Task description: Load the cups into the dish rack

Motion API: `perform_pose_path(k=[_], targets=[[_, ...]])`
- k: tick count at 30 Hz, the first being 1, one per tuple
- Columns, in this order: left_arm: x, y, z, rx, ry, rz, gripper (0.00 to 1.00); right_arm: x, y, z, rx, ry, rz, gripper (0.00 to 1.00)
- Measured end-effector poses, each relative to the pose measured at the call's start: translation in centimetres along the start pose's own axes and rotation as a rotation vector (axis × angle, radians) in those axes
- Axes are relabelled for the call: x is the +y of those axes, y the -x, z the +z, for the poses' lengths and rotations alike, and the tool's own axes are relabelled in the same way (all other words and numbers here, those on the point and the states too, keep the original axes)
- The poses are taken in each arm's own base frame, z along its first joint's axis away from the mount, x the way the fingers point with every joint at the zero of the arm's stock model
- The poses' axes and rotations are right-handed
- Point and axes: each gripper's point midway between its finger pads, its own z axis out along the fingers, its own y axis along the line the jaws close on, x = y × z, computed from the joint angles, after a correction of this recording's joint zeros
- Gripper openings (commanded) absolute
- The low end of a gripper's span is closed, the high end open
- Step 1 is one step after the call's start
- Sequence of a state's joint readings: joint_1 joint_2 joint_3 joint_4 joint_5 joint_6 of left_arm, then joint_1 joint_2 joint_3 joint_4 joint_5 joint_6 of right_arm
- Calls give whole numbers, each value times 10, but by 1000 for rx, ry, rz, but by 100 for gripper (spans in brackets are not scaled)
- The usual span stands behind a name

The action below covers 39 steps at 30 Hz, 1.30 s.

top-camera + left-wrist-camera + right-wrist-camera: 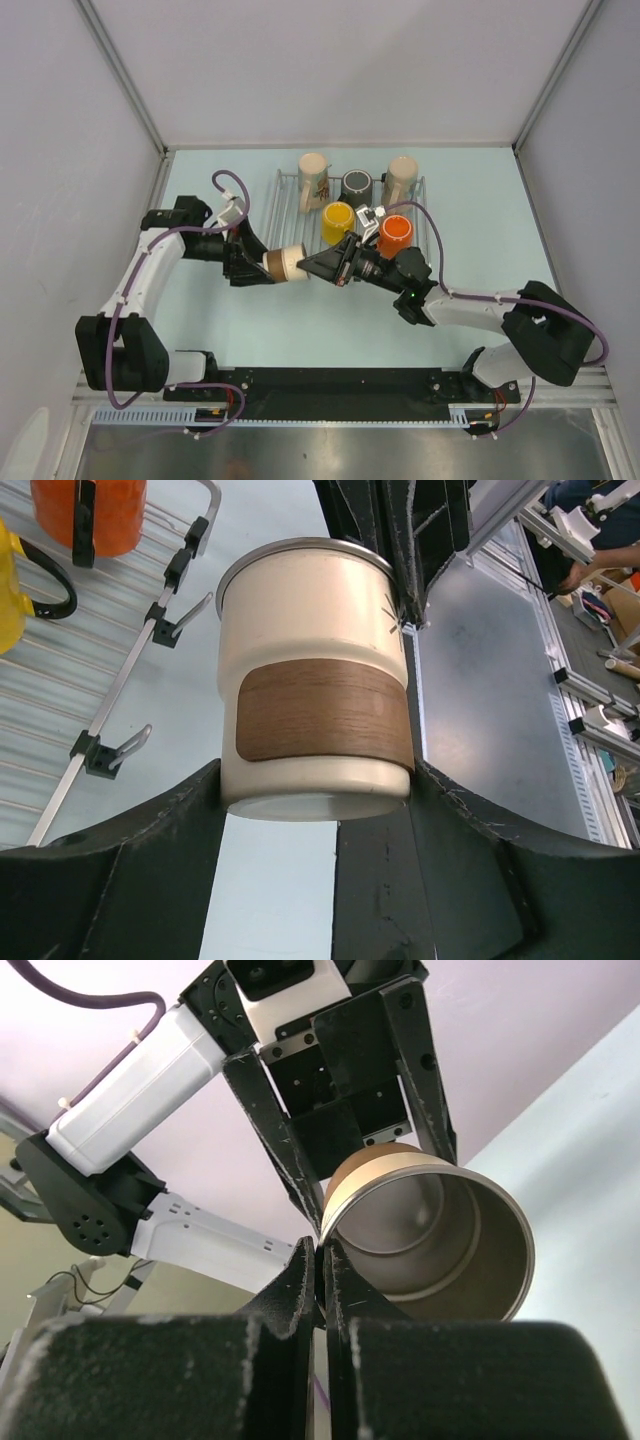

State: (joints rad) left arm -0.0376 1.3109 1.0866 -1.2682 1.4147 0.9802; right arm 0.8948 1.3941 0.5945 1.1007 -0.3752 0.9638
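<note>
The empty wires (pixel 297 231) beside the yellow cup are farther outward, so the robot's left gripper will move outward, turn the cream cup so its opening faces down, lower it and let it go.
A cream cup (pixel 285 263) with a wood-brown band and a steel rim hangs on its side just in front of the dish rack (pixel 284 200). My left gripper (pixel 262 265) is shut round its base, a finger on each side (pixel 315 780). My right gripper (pixel 312 268) is shut on its rim, pinching the cup wall (pixel 322 1250); the cup's open mouth (pixel 430 1230) faces it. In the rack stand a patterned cream cup (pixel 314 180), a dark cup (pixel 357 184), a plain cream cup (pixel 400 178), a yellow cup (pixel 338 222) and an orange cup (pixel 394 234).
The rack's near wire edge with black clips (pixel 120 690) runs to the right from the held cup. The right arm's wrist sits close over the orange and yellow cups. Grey walls close the table on three sides.
</note>
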Motion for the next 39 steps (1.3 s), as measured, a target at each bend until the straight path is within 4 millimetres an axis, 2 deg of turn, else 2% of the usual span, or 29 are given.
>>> perform_pose_path(k=[9,11,12,15,18,27,31,34,35,37,38,39], targets=[[8,-6,-10,32,62,-3,65,-9,-11,11,-26,64,54,0],[10,-7,-13,39,76,-4,54,-12,-12,13,-33,71,65,0],[11,-7,-14,43,82,-4,37,-14,-13,13,-35,71,70,0],[14,-9,-16,59,101,-3,12,-19,-16,14,-39,72,83,0],[14,-8,-19,68,113,-2,2,-20,-18,15,-42,75,85,0],[8,19,-31,29,166,101,0,-24,-25,18,-45,61,100,0],[3,24,-33,25,178,146,0,-24,-32,19,-31,70,116,0],[1,25,-33,23,185,166,0,-24,-34,20,-23,75,126,10],[1,26,-34,24,186,173,0,-24,-35,20,-19,76,128,23],[0,27,-34,19,186,191,0,-26,-38,20,-4,72,136,37],[-2,30,-32,4,175,204,0,-28,-44,20,21,63,143,49],[-4,33,-32,-6,168,214,0,-29,-52,19,49,54,152,53]])
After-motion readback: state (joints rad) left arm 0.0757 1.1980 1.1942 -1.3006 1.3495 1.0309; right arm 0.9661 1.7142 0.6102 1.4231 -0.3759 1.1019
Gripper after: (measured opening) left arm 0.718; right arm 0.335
